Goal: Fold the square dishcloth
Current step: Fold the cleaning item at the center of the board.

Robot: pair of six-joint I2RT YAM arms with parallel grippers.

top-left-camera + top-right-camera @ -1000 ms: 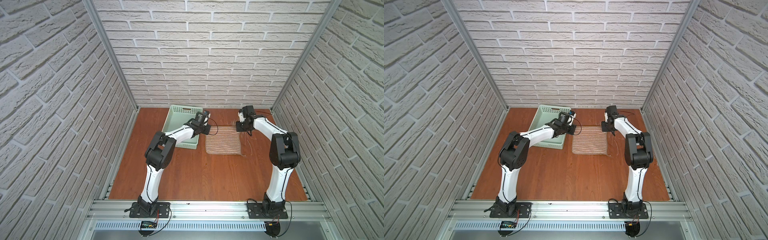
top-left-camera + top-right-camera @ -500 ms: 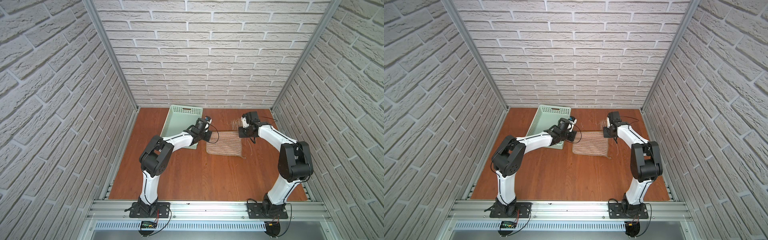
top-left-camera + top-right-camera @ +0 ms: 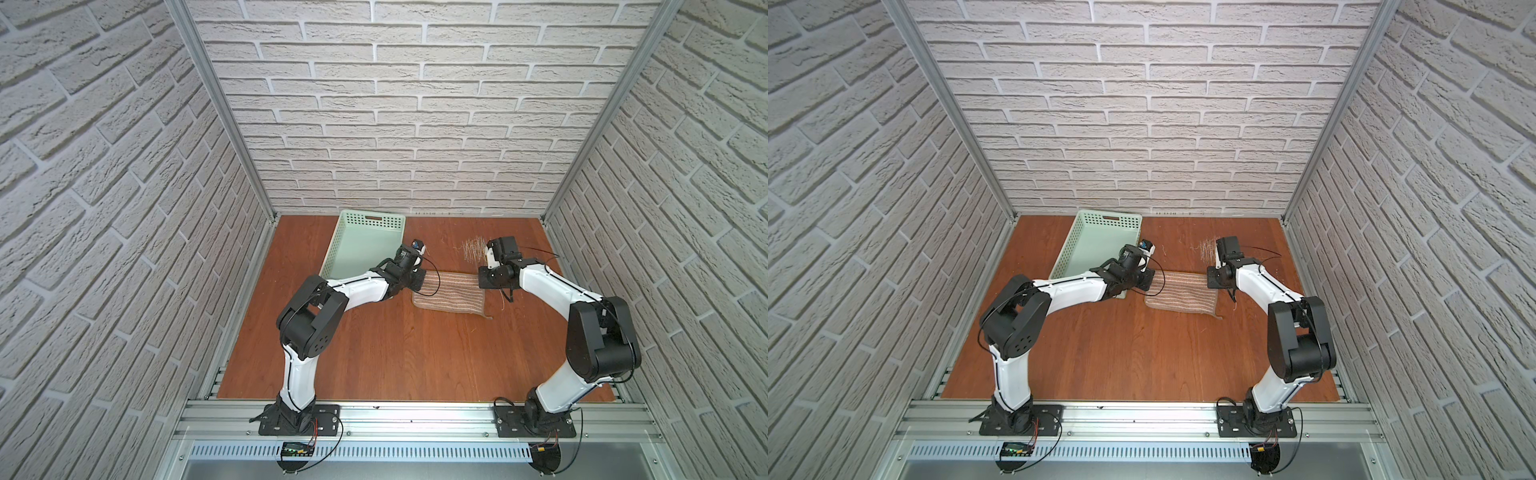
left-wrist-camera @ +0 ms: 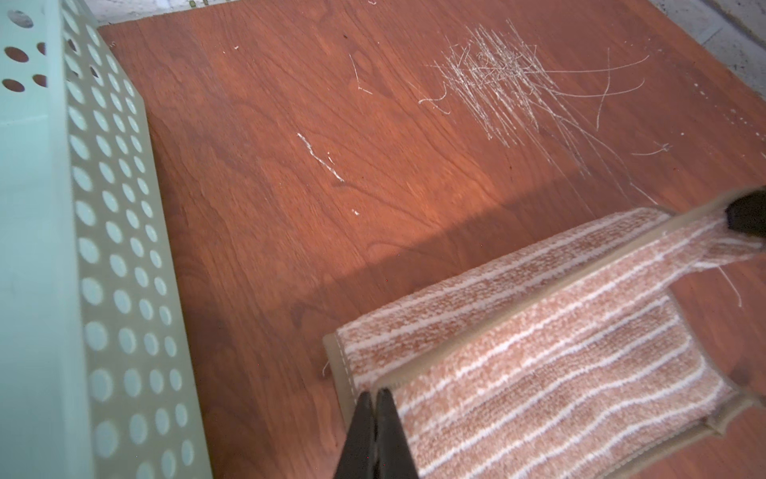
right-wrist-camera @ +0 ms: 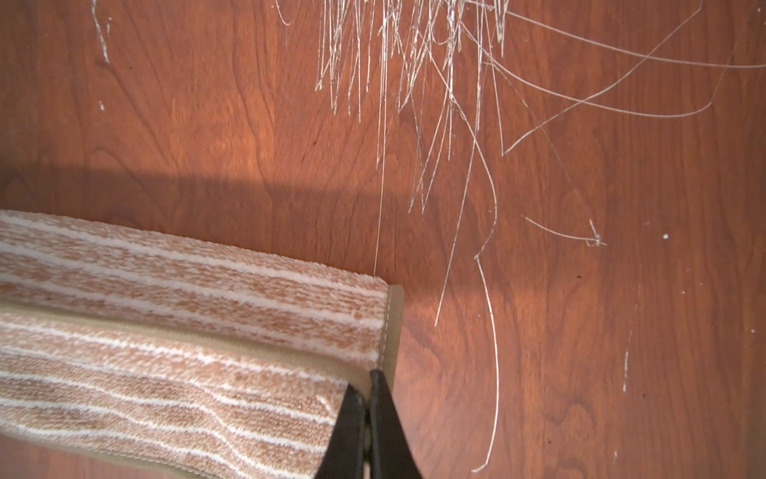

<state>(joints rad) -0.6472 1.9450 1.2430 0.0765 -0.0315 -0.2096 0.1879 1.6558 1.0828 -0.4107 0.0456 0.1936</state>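
I need to pull the hem back and down with my left gripper to let go of it.
The square dishcloth (image 3: 451,294) (image 3: 1183,296), tan with cream stripes and a brown hem, lies mid-table, its far part doubled over toward the front. My left gripper (image 3: 419,280) (image 3: 1148,280) is shut on the lifted left corner; in the left wrist view its black fingers (image 4: 375,394) pinch the hem of the dishcloth (image 4: 539,365). My right gripper (image 3: 484,282) (image 3: 1212,280) is shut on the lifted right corner, and its tips (image 5: 367,379) clamp the hem of the dishcloth (image 5: 166,373). The lower layer shows beyond the raised edge.
A mint-green perforated basket (image 3: 365,220) (image 3: 1104,218) (image 4: 33,207) stands at the back left, close to the left arm. Pale straw-like strands (image 3: 471,249) (image 3: 1204,247) (image 4: 493,79) (image 5: 414,62) are scattered on the wood behind the cloth. Brick walls close in three sides.
Both grippers have drawn back from the far side toward the front, carrying the cloth's far edge over the rest. The strands behind it are now uncovered.
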